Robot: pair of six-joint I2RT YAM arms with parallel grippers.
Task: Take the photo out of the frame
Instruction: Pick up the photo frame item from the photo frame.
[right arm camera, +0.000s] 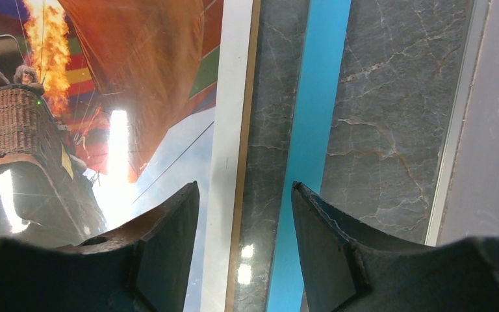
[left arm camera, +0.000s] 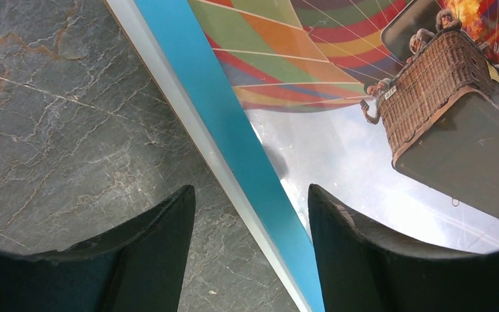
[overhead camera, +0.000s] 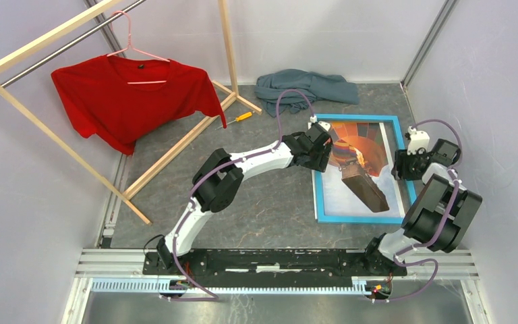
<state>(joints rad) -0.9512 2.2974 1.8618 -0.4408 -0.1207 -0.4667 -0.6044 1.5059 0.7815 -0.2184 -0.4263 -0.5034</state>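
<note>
The blue bar lies under one finger of the right gripper, so the gripper will next shift toward the right in the wrist view to straddle the bar and close.
The light-blue frame (overhead camera: 357, 219) lies flat on the grey table at the right, with the hot-air-balloon photo (overhead camera: 351, 202) face up inside it. My left gripper (overhead camera: 322, 151) stands open over the frame's upper left side. In the left wrist view its jaws (left arm camera: 250, 188) straddle the blue rail (left arm camera: 234, 130), one finger over the table and one over the photo (left arm camera: 338, 149). My right gripper (overhead camera: 402, 166) is open over the right side. Between its jaws (right arm camera: 245, 185) lie the photo's white, brown-edged border (right arm camera: 230, 130) and a grey strip with glare spots. The blue rail (right arm camera: 312, 130) runs just beyond.
A wooden clothes rack (overhead camera: 175, 145) with a red T-shirt (overhead camera: 128, 101) on a hanger fills the left. A grey-blue cloth (overhead camera: 307, 86) lies at the back, an orange-handled screwdriver (overhead camera: 237, 119) beside the rack's foot. The right wall (overhead camera: 499, 135) stands close to the frame.
</note>
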